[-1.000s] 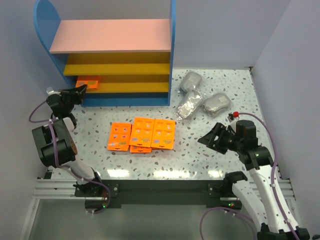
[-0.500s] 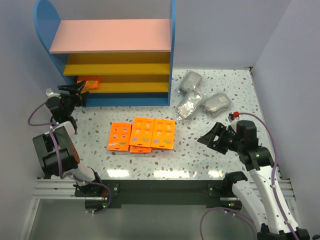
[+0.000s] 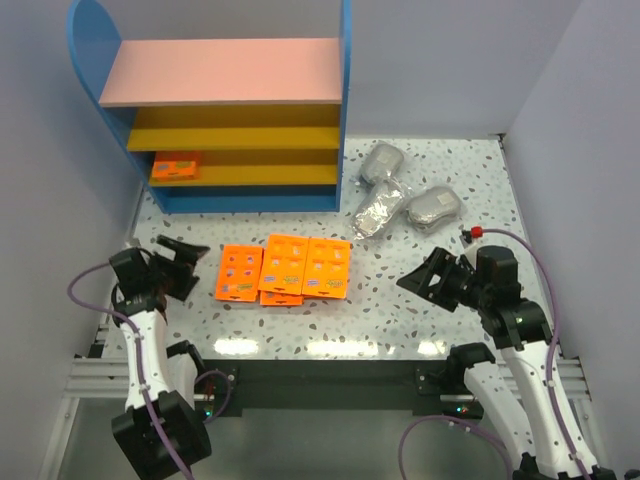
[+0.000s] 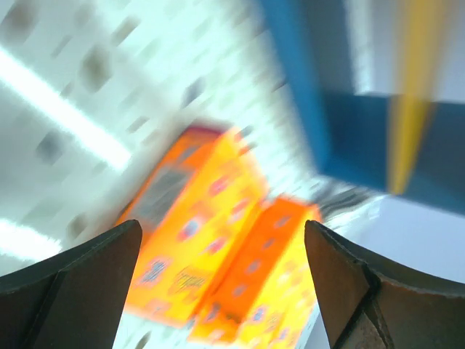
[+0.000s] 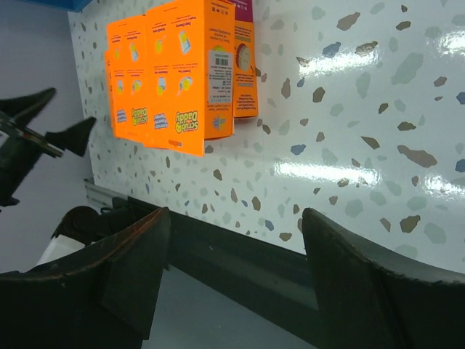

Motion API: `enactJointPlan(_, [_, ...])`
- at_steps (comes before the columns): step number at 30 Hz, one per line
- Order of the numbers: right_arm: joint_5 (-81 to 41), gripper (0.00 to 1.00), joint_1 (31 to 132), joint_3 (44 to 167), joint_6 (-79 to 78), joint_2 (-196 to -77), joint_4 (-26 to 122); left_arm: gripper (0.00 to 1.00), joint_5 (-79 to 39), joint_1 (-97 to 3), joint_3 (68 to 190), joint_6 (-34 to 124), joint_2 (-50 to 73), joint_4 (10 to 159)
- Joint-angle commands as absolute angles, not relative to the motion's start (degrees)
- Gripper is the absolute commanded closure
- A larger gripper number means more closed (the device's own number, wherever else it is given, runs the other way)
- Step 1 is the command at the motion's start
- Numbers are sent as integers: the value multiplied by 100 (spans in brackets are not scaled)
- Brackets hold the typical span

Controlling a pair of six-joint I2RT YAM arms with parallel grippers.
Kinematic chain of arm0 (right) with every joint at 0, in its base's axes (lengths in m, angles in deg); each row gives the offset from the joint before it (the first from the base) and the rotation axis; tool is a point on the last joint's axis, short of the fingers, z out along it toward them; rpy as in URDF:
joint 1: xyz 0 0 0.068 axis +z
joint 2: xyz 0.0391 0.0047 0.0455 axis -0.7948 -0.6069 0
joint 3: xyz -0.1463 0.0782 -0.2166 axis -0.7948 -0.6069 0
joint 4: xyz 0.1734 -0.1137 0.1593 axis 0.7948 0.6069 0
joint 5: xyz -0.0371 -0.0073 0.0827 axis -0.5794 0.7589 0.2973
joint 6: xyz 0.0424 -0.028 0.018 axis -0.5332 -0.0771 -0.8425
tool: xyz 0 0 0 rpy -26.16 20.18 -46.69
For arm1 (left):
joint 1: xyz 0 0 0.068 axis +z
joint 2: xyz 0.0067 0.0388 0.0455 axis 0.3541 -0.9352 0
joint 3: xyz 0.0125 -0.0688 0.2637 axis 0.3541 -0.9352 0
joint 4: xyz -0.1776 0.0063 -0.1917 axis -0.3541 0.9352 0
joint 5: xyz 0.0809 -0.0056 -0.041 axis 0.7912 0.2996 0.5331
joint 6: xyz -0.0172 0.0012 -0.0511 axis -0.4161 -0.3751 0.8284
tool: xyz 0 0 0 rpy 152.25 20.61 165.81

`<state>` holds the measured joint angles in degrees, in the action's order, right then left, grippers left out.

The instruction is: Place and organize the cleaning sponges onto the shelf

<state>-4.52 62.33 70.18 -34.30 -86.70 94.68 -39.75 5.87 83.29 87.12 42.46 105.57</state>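
Observation:
My left gripper will draw back and down, then in onto the near corner of the closest orange pack (image 3: pixel 227 291) (image 4: pixel 150 293), which lies free of the neighbouring packs.
The shelf (image 3: pixel 345 110) stands at the back left. One orange sponge pack (image 3: pixel 175 166) lies at the left end of its lower yellow board. Several more orange packs (image 3: pixel 285 268) lie overlapping mid-table; they appear blurred in the left wrist view (image 4: pixel 218 254) and sharp in the right wrist view (image 5: pixel 174 73). Three grey bagged bundles (image 3: pixel 383 163) (image 3: pixel 377 210) (image 3: pixel 432 206) sit right of the shelf. My left gripper (image 3: pixel 192 266) (image 4: pixel 221 291) is open and empty, just left of the packs and facing them. My right gripper (image 3: pixel 412 270) (image 5: pixel 232 276) is open and empty, to their right.
The shelf's pink top board (image 3: pixel 220 70) and upper yellow board (image 3: pixel 235 138) carry nothing. White walls close in on the left and right. The table's near edge (image 5: pixel 240 240) with its black rail runs right under my right gripper.
My left gripper opened and drew back from the orange pack on the lower shelf board to the near left beside the packs. The right gripper stayed open.

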Motion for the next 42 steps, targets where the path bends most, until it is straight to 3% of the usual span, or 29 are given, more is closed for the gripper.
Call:
enactJointPlan(1, [-539, 23, 6230, 7235, -3191, -8650, 9705, 0, -3820, 580, 7719, 7775, 4531, 12796])
enactJointPlan(11, [-566, 21, 6230, 7244, -3103, -8589, 9820, 1, -3670, 580, 7551, 7528, 4751, 13115])
enactJointPlan(20, [-513, 22, 6230, 7069, -3261, -8378, 9741, 16, -4900, 571, 6418, 8678, 4804, 11218])
enactJointPlan(23, [-513, 23, 6230, 7016, -3270, -8352, 9732, 24, -5146, 571, 6320, 8960, 4716, 10664])
enactJointPlan(26, [-496, 25, 6230, 6990, -3279, -8360, 9706, 39, -5155, 580, 6355, 9083, 4637, 10365])
enactJointPlan(29, [-469, 26, 6230, 6946, -3314, -8378, 9609, 58, -5085, 572, 6277, 9233, 4550, 10005])
enactJointPlan(30, [-443, 27, 6230, 6937, -3314, -8413, 9574, 69, -5128, 580, 6241, 9294, 4540, 9760])
enactJointPlan(36, [-425, 29, 6230, 6990, -3305, -8519, 9503, 97, -5146, 572, 6276, 9374, 4575, 9581])
enactJointPlan(42, [-408, 30, 6230, 6990, -3305, -8492, 9530, 100, -5594, 589, 7143, 9146, 4462, 10381])
